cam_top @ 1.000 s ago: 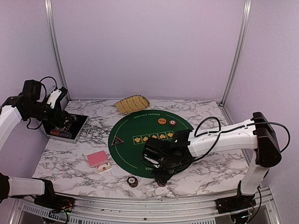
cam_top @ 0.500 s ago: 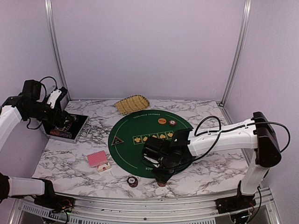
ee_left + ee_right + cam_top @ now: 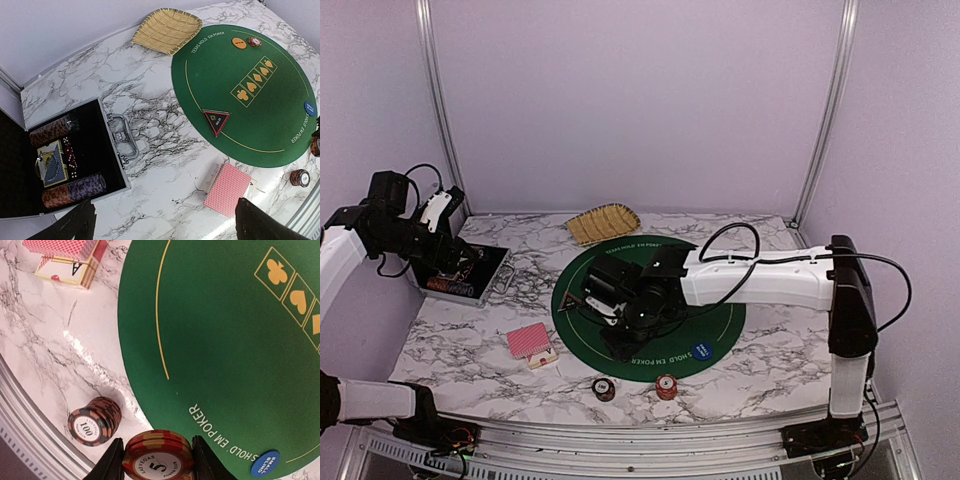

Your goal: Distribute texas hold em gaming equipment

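The chips in my right gripper go across and down next onto the mat's bare yellow line, to the gripper's left in the top view.
In the right wrist view my right gripper has a finger pressed on each side of a small red "5" poker chip stack, held up over the green mat's front edge. A dark "100" chip stack stands left of it and a blue button right. In the top view my right arm lies across the mat, and another red stack stands apart on the marble. Red-backed cards lie left. The black triangular button and orange button sit on the mat. My left gripper hangs open, empty.
An open silver metal case holding chip rolls lies at the left. A yellow woven basket sits behind the mat. The table's front rail runs close to the chip stacks.
In the top view my right arm swung from the front marble edge up and left over the mat, uncovering the red stack on the marble and the blue button. The left arm stayed still.
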Motion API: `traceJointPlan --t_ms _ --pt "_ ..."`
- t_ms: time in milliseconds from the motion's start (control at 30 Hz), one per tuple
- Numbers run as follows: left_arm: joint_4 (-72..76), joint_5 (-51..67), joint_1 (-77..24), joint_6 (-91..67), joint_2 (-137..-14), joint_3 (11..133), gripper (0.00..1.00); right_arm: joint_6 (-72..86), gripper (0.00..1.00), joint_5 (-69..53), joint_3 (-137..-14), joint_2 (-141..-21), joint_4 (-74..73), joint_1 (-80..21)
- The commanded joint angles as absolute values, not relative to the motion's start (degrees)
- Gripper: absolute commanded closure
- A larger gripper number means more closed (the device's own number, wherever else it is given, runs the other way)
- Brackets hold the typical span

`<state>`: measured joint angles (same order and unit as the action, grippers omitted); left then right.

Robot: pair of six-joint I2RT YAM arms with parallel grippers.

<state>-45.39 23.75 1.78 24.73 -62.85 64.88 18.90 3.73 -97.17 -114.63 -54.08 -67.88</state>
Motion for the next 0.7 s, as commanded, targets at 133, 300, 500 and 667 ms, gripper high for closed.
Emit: traceJointPlan --t_ms 133,300,500,667 --pt "-47.45 24.05 1.88 25.74 -61.29 65.22 0.01 15.08 0.82 4.22 -115.85 -129.27 -52.22 -64.96" --pt "-47.46 24.33 1.85 25.93 -61.27 64.97 0.01 14.81 0.82 3.14 -127.06 -138.36 -52.21 -63.37" --pt "-47.46 24.79 1.85 26.15 -61.53 64.86 0.01 16.32 0.82 0.65 -133.21 -144.36 -50.6 -61.9" --pt "-47.46 24.84 1.92 26.37 -61.83 64.82 0.01 16.76 0.82 -1.14 -132.98 -145.72 -49.31 -61.51"
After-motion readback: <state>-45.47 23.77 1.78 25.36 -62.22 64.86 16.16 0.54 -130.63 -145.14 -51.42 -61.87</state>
